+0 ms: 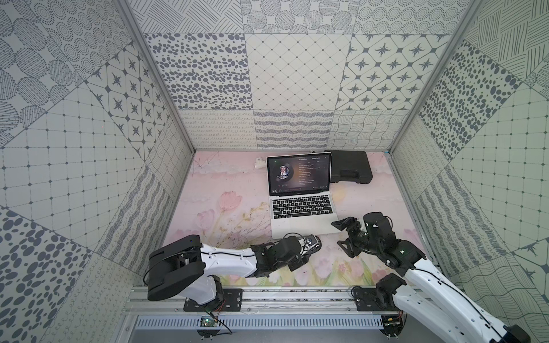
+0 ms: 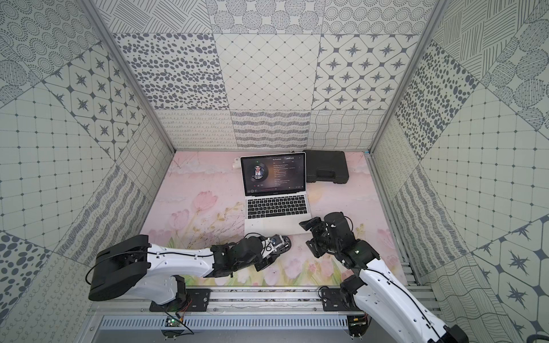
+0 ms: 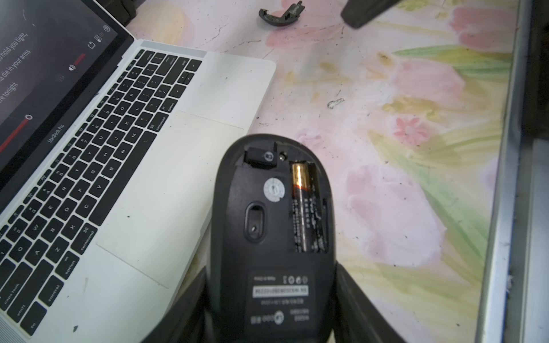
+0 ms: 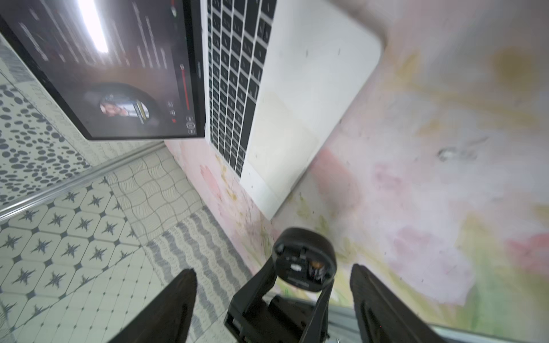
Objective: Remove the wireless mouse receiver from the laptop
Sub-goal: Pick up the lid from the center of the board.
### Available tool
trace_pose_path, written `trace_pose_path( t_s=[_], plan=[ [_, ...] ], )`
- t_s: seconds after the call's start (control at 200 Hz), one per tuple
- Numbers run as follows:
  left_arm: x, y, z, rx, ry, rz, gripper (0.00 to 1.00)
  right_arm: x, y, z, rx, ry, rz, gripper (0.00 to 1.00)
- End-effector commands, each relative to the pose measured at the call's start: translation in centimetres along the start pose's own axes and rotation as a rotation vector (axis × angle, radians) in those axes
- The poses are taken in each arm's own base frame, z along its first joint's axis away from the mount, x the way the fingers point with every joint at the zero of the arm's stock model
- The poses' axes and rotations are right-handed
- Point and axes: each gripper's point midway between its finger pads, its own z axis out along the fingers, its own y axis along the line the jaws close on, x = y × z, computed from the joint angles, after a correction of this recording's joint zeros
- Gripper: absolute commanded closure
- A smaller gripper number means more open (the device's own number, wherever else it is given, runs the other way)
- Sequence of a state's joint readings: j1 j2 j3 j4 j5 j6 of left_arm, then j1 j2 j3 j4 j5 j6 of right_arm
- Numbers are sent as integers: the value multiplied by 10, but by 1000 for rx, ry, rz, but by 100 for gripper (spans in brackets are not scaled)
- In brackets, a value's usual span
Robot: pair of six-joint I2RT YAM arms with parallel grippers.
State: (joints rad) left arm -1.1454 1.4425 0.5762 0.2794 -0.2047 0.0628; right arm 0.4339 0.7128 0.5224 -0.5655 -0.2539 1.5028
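Note:
The mouse's compartment is uncovered, so my right gripper must next move away from the mouse (image 3: 267,231) and down, turning to face the mat, onto the cover piece's curved edge.
The silver laptop (image 1: 303,221) (image 2: 276,221) stands open on the flowered mat, its screen lit. My left gripper (image 1: 309,246) (image 3: 273,300) is shut on a black mouse (image 3: 267,231) (image 4: 303,258), held underside up just off the laptop's front edge. The mouse's compartment is uncovered and shows a battery (image 3: 303,208). Beside the battery, the small black wireless mouse receiver (image 3: 261,156) sits in the mouse's slot. My right gripper (image 1: 344,236) (image 2: 310,236) (image 4: 273,270) hangs open and empty at the laptop's front right corner, facing the mouse.
A curved black cover piece (image 3: 279,14) lies on the mat to the right of the laptop. A black plastic case (image 1: 350,167) sits behind the laptop at the back right, and a small white object (image 1: 259,163) at the back left. A metal rail (image 3: 505,178) edges the mat.

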Motion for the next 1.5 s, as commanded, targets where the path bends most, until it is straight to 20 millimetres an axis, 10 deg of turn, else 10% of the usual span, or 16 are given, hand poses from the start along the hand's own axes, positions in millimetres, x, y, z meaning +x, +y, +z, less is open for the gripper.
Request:
trace_pose_path(
  t_s=[0.0, 0.555, 1.491],
  plan=[
    [4, -20, -5, 196, 59, -94, 100, -16, 12, -9, 52, -6, -263, 14],
    [22, -43, -13, 408, 163, -134, 100, -135, -16, 6, 881, -137, -891, 48],
    [45, -48, -2, 447, 253, -143, 100, -154, -46, 76, 1064, 92, -964, 73]
  ],
)
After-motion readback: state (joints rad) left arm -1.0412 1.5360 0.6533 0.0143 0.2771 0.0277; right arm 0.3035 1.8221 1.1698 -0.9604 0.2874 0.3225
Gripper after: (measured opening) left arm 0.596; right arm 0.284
